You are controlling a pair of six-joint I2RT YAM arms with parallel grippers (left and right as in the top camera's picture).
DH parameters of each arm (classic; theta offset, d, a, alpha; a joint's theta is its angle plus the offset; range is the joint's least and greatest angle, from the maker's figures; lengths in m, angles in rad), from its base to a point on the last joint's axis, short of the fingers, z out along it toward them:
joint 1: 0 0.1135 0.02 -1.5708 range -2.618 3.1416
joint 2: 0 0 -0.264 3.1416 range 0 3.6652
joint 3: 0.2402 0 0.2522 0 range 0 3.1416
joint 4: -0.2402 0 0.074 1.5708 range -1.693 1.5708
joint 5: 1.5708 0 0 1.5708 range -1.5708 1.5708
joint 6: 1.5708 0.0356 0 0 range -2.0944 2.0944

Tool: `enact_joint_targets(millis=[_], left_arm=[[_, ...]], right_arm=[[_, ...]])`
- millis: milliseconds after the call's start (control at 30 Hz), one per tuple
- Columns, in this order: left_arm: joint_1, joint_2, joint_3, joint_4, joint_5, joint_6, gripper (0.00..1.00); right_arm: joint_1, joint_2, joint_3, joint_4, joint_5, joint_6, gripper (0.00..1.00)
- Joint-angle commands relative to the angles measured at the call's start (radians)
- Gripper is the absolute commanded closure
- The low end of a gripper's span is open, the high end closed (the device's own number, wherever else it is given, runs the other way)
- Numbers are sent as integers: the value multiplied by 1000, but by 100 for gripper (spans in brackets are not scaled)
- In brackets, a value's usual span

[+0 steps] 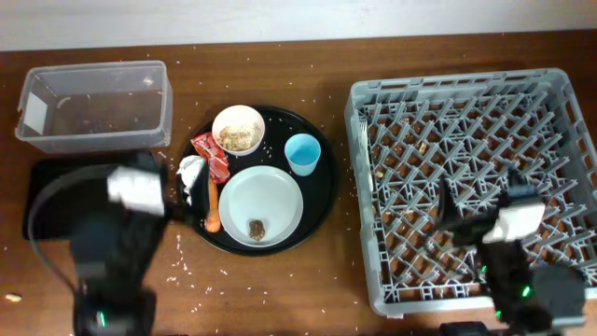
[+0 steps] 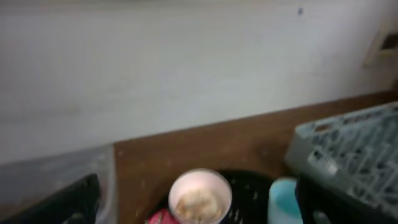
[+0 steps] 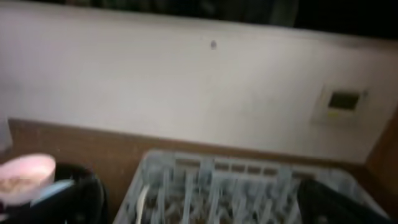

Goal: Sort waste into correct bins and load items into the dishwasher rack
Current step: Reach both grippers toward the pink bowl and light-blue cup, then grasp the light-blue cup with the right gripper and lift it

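I will next reach across the tray with my left gripper and lower it onto the blue cup's upturned rim (image 1: 287, 147) (image 2: 272, 189), which is below the gripper and to its right in the overhead view.
On the large round black tray, the cream bowl (image 1: 239, 129) holds beige food scraps. The blue cup (image 1: 303, 154) stands beside it. The grey plate (image 1: 262, 205) carries a small brown lump (image 1: 256, 228). The red wrapper (image 1: 211, 155), white tissue (image 1: 191, 170) and carrot (image 1: 214, 209) lie at the tray's left. My left gripper (image 1: 173, 198) is open and empty beside the tissue. In the left wrist view its jaws (image 2: 199, 214) frame the bowl (image 2: 200, 198) and cup (image 2: 283, 200). My right gripper (image 1: 478, 213) is open and empty over the rack (image 1: 560, 121); its jaws (image 3: 205, 208) point level towards the back wall.
The clear tub (image 1: 93, 105) stands at the back left. The shallow black tray (image 1: 42, 191) lies in front of it, partly under my left arm. The round black tray (image 1: 322, 201) is between the bins and the rack. Rice grains are scattered over the table.
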Motion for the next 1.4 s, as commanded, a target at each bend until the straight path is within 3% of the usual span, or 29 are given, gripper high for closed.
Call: enact_joint_targets(millis=[0,67,133,300,367,400,433,467,567,600,633,667,733,767,833,900,967,1000,1100,1200,1300,1367], left_arm=[[-16,453,503,-341,146,72,1],[-112,799,945,-674,75,131,1],[-225,1055,1232,-930,-60,131,1],[-340,1402,1277,-1032,-76,131,1],[-368,1420,1277,-1032,-85,131,1],[-378,1421,1277,-1032,-98,131,5],[-397,1434,1277,-1024,-109,131,21],[-412,1455,1277,-1012,-109,131,30],[-451,1520,1277,-1004,-118,128,46],[-453,1526,1277,-1001,-130,119,47],[-454,1540,1277,-1002,-136,114,59],[-455,1563,1277,-1002,-135,106,64],[-455,1574,1277,-1001,-135,93,91],[-455,1573,1286,-1002,-135,92,99],[-455,1571,1338,-1046,-115,43,99],[-423,1569,1486,-1188,33,45,100],[-345,1569,1630,-1284,424,108,100],[-297,1569,1661,-1278,725,161,99],[-217,1569,1662,-1199,1249,168,100],[-235,1568,1664,-1173,1253,54,99],[-247,1561,1681,-1173,1253,40,99],[-249,1561,1681,-1173,1253,39,99]], right_arm=[[-6,271,303,-208,-18,-24,2],[-6,522,550,-436,-48,-24,2],[-5,673,648,-531,-63,-24,2],[-6,981,655,-626,-178,-20,1],[-6,1006,655,-624,-179,-21,0],[-6,1006,655,-624,-179,-20,3],[-6,1006,655,-625,-179,-20,5],[-6,1006,655,-625,-179,-20,5],[-6,1006,655,-626,-179,-20,7],[-6,1006,655,-626,-179,-20,7],[-6,1006,655,-626,-179,-20,8],[-6,1006,655,-626,-179,-20,10],[-6,1006,655,-626,-178,-20,12],[-6,1006,655,-625,-179,-20,14],[-7,1005,655,-619,-179,27,20],[-33,993,658,-555,-295,201,19],[-51,989,658,-410,-612,201,14],[-51,990,658,-325,-721,201,14],[-37,1009,657,-90,-863,217,10],[76,1081,658,104,-916,217,10],[164,1159,658,214,-957,217,10],[213,1193,658,282,-967,217,16]])
